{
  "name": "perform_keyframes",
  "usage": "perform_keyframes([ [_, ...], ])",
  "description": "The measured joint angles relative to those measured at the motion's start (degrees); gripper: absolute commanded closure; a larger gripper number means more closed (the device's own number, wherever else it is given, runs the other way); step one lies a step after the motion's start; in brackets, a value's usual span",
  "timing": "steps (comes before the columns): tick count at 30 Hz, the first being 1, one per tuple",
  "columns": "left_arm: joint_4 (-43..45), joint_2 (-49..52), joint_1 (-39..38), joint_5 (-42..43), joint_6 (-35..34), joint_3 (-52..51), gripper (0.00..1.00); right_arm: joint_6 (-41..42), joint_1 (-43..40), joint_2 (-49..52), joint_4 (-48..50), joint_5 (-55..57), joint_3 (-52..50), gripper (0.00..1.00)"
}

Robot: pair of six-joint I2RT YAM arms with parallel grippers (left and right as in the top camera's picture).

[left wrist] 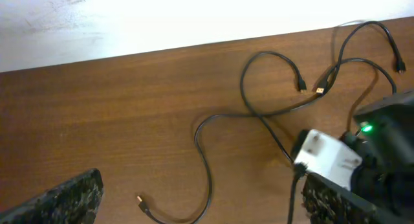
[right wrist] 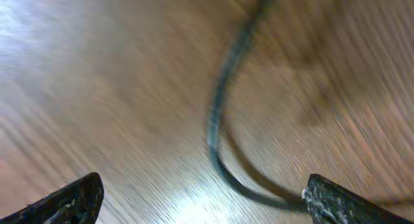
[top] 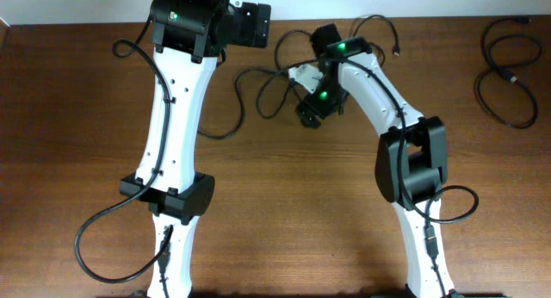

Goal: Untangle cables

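Observation:
The curving thick black cable lies below my right gripper, between my fingers, so my right gripper should move down toward the tabletop next, with an open finger on either side of that cable.
Thin black cables [top: 267, 71] lie in loose crossing loops on the wooden table at the back centre. In the left wrist view one cable [left wrist: 208, 169] curves down to a small plug tip [left wrist: 139, 199], and other strands cross at a knot [left wrist: 262, 114]. My left gripper [left wrist: 200, 208] is open above that plug end and holds nothing. My right gripper [top: 308, 111] hovers low over the loops. In its blurred view it [right wrist: 207, 204] is open, with one cable [right wrist: 217, 120] curving on the wood between the fingers and reaching the right fingertip [right wrist: 336, 198].
A separate coil of black cable [top: 499, 71] lies at the far right of the table [top: 275, 203]. A white wall edge [left wrist: 129, 23] runs along the back. The right arm's white wrist [left wrist: 326, 156] sits close to my left gripper's right finger.

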Motion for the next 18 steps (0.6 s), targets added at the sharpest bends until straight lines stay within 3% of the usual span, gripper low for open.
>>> perform_keyframes([
  [12, 1.05, 0.02, 2.08, -7.96, -1.68, 0.00, 0.01, -4.72, 1.25, 0.00, 1.40, -1.49, -0.02, 0.00],
  [18, 0.13, 0.02, 7.54, -5.25, -3.06, 0.00, 0.01, -4.92, 1.25, 0.00, 3.21, -1.55, -0.02, 0.00],
])
